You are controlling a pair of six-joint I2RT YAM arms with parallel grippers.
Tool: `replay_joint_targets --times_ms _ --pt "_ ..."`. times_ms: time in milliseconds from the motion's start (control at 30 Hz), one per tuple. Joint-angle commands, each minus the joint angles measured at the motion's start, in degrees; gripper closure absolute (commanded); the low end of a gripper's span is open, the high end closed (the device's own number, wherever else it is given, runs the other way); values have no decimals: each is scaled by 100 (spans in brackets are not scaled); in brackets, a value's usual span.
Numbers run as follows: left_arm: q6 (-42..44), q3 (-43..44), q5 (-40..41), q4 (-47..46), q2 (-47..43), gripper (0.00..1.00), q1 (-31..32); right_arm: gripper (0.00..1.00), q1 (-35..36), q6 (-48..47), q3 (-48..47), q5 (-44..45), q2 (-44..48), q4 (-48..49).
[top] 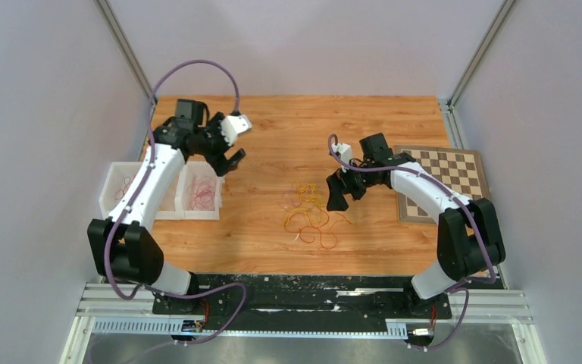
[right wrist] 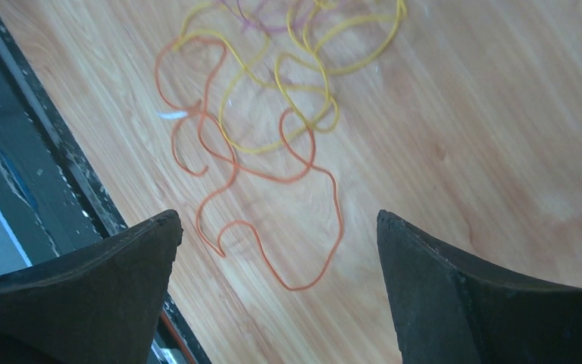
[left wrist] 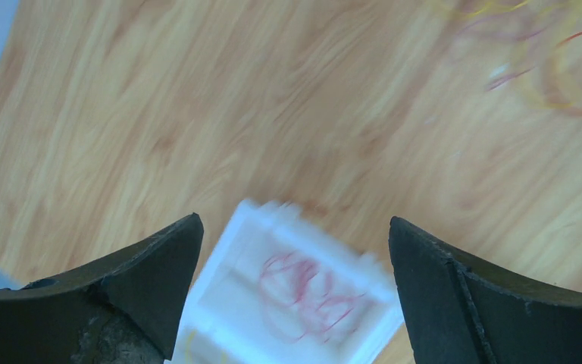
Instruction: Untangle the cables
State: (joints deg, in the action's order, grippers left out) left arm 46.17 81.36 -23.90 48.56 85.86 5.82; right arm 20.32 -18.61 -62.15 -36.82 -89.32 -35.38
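Observation:
The robot will next lower its right gripper and bring it back onto the orange cable's outer bend [top: 348,221] [right wrist: 300,288].
A loose tangle of thin orange, yellow, red and pink cables [top: 311,212] lies on the wooden table at the centre. My right gripper [top: 337,193] is open and empty just right of it. In the right wrist view its jaws [right wrist: 279,216] stand wide apart above a curly orange cable [right wrist: 339,220], with yellow loops [right wrist: 383,47] beyond. My left gripper [top: 231,161] is open and empty above the white tray's [top: 159,214] right end. In the left wrist view [left wrist: 295,221] it hangs over a compartment holding red cables [left wrist: 303,292]. The view is blurred.
The white tray has three compartments, with red cables in the right one [top: 203,193] and a thin one in the left [top: 123,186]. A chessboard [top: 447,178] lies at the right. A black rail [right wrist: 45,136] runs along the table's near edge.

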Motion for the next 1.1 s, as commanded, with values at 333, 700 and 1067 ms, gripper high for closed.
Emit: replay_joint_targets --times_ms 333,700,1067 --pt "-2735 -2041 -531 -3122 -534 0 2620 8 7 -1203 929 793 214 -566" --pt "-3559 -2333 -590 -3326 -1916 0 1653 100 -1 -1302 298 8 -29 -740" --pt "-2778 -1029 -1735 -1867 -2425 0 1287 100 -31 -435 -1414 -2175 1464 -510"
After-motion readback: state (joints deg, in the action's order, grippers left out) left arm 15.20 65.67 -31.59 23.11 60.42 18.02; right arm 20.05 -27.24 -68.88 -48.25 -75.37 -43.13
